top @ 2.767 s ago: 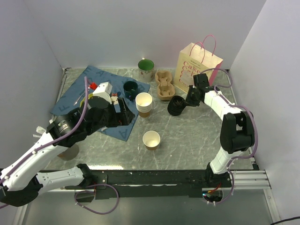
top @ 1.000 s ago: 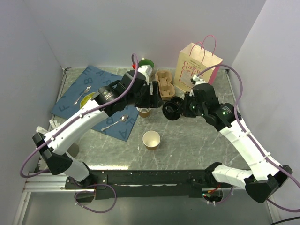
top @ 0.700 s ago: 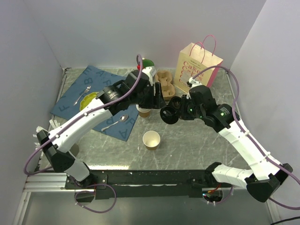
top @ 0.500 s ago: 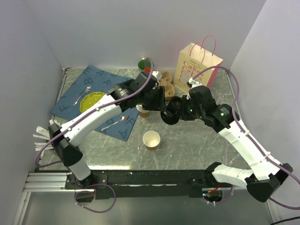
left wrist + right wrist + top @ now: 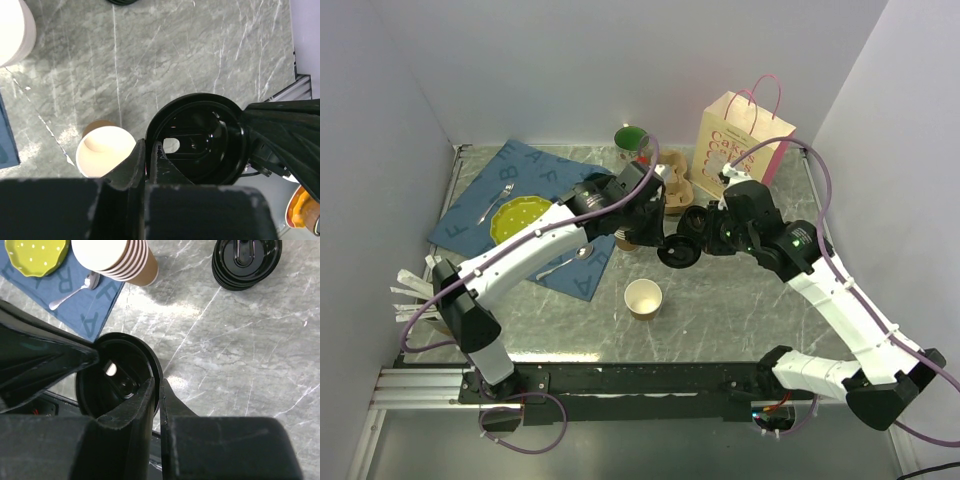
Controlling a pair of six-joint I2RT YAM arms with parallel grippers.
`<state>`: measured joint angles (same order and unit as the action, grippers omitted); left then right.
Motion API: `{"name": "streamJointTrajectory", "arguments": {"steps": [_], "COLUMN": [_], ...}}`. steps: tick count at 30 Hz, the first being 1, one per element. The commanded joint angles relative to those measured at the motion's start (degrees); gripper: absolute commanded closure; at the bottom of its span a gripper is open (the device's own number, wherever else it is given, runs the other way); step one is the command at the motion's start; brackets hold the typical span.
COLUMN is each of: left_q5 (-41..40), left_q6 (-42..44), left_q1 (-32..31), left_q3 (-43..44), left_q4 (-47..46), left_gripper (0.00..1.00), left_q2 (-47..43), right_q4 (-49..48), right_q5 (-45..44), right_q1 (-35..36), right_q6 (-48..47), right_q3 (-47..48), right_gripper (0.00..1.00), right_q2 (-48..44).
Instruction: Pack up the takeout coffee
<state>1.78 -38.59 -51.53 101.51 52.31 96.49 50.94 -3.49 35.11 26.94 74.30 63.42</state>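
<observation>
My left gripper raises and tilts next, then releases the lid (image 5: 678,252) (image 5: 202,140), since the lid is between its fingers and my right gripper holds the opposite rim.
The takeout coffee is out of view; no lidded cup shows. A loose black lid (image 5: 677,252) hangs in the air over the table's middle, held from both sides. My left gripper (image 5: 661,238) is shut on its left rim, which the left wrist view shows as the lid (image 5: 200,137) pinched between the gripper (image 5: 149,148) fingers. On the opposite rim my right gripper (image 5: 696,242) is also shut; the right wrist view shows the lid (image 5: 117,372) and gripper (image 5: 157,386). A lidless paper cup (image 5: 643,297) stands below the lid, slightly nearer.
A stack of paper cups (image 5: 117,257) stands beside a stack of black lids (image 5: 245,260). Behind are a cardboard cup carrier (image 5: 672,182), a green mug (image 5: 632,140) and a paper bag (image 5: 740,135). The blue cloth (image 5: 505,170) holds a yellow plate (image 5: 520,215), fork and spoon.
My left arm swung right from the cup stack to the lid, and its gripper closed on the rim. The right gripper carried the lid a little left and nearer.
</observation>
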Motion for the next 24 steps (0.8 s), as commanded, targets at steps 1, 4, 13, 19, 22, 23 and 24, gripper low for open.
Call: {"name": "streamJointTrajectory", "arguments": {"steps": [1,4,13,19,22,23,24], "left_q5": [3.93,4.98,27.27,38.55,41.72,42.86,43.22], "left_q6": [-1.22,-1.84,-11.83,-26.15,-29.6,-30.22,-30.84], "left_q1": [-0.24,-0.06,9.51,15.49,15.93,15.93,15.93], "left_q3": [-2.1,-2.9,-10.26,-19.41,-20.39,-20.65,-21.09], "left_q4": [-5.9,-8.36,-23.79,-41.31,-47.64,-51.05,-51.87], "left_gripper": [0.99,0.99,0.99,0.99,0.99,0.99,0.99], "left_q2": [-1.39,-2.27,-8.67,-13.77,-14.66,-14.92,-15.36], "right_q4": [-1.02,-0.58,-5.92,-29.73,-31.0,-29.33,-26.88], "right_q5": [0.58,1.29,5.42,11.38,6.77,5.0,4.02], "right_q1": [0.57,0.57,0.31,0.22,0.13,0.22,0.13], "right_q6": [-0.4,-0.05,5.4,8.48,10.14,10.93,11.9], "right_q3": [3.04,4.09,6.14,-9.48,-11.55,-10.77,-9.8], "right_gripper": [0.84,0.81,0.43,0.48,0.49,0.5,0.51], "right_q2": [-0.49,-1.01,-9.0,-22.36,-24.22,-23.61,-22.82]}}
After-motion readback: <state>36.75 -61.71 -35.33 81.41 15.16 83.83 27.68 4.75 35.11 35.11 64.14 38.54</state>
